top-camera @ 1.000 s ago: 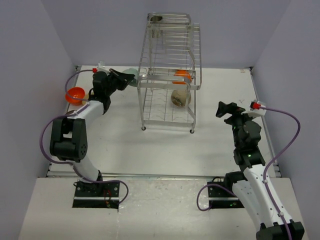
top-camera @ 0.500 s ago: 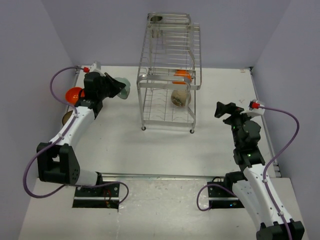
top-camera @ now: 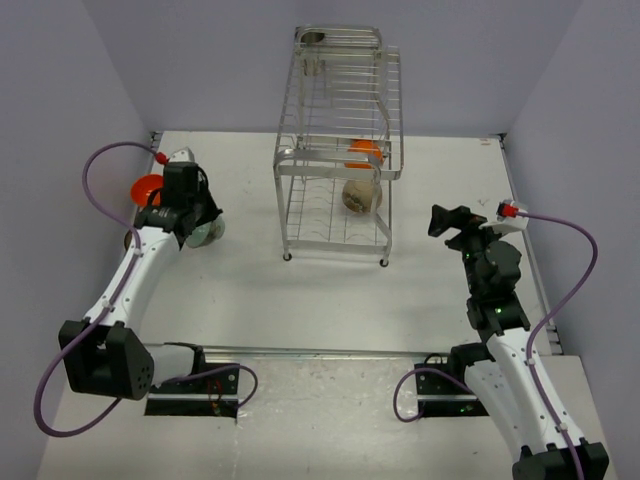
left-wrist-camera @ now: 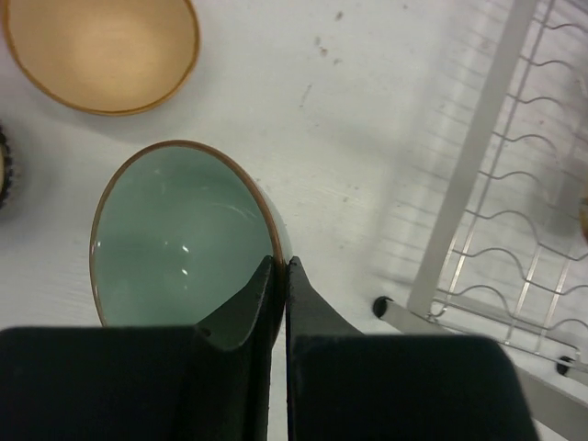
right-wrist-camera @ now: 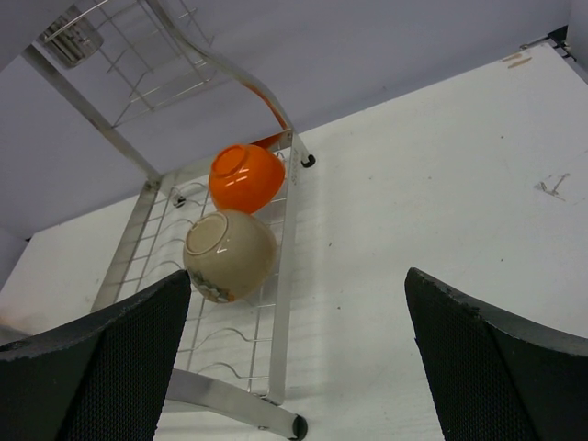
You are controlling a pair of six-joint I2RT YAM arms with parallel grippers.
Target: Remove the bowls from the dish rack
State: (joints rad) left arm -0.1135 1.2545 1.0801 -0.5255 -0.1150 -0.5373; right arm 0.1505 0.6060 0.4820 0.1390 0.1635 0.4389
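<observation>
My left gripper brings the mint bowl (left-wrist-camera: pixel 175 239) down onto the bare tabletop beside the brown-tan bowl next and releases it, since that spot lies below the gripper.
My left gripper (top-camera: pixel 205 228) is shut on the rim of the pale mint green bowl (left-wrist-camera: pixel 175 239), one finger inside and one outside. It holds the bowl above the table, left of the dish rack (top-camera: pixel 340 150); this bowl also shows in the top view (top-camera: pixel 210 234). A brown-tan bowl (left-wrist-camera: pixel 101 50) and an orange bowl (top-camera: pixel 150 188) sit on the table nearby. A second orange bowl (right-wrist-camera: pixel 246 176) and the cream-beige bowl (right-wrist-camera: pixel 230 254) lie on the rack's lower tier. My right gripper (right-wrist-camera: pixel 296 276) is open and empty, right of the rack.
The rack's foot (left-wrist-camera: pixel 381 306) and lower rail (left-wrist-camera: pixel 469 165) are close to the right of the held bowl. The table's left edge runs just beyond the orange bowl. A small metal cup (top-camera: pixel 313 38) sits on the rack's top tier.
My left arm has swung away from the rack toward the near left with the mint green bowl and now holds it above the table by the other bowls. The right arm has not moved.
</observation>
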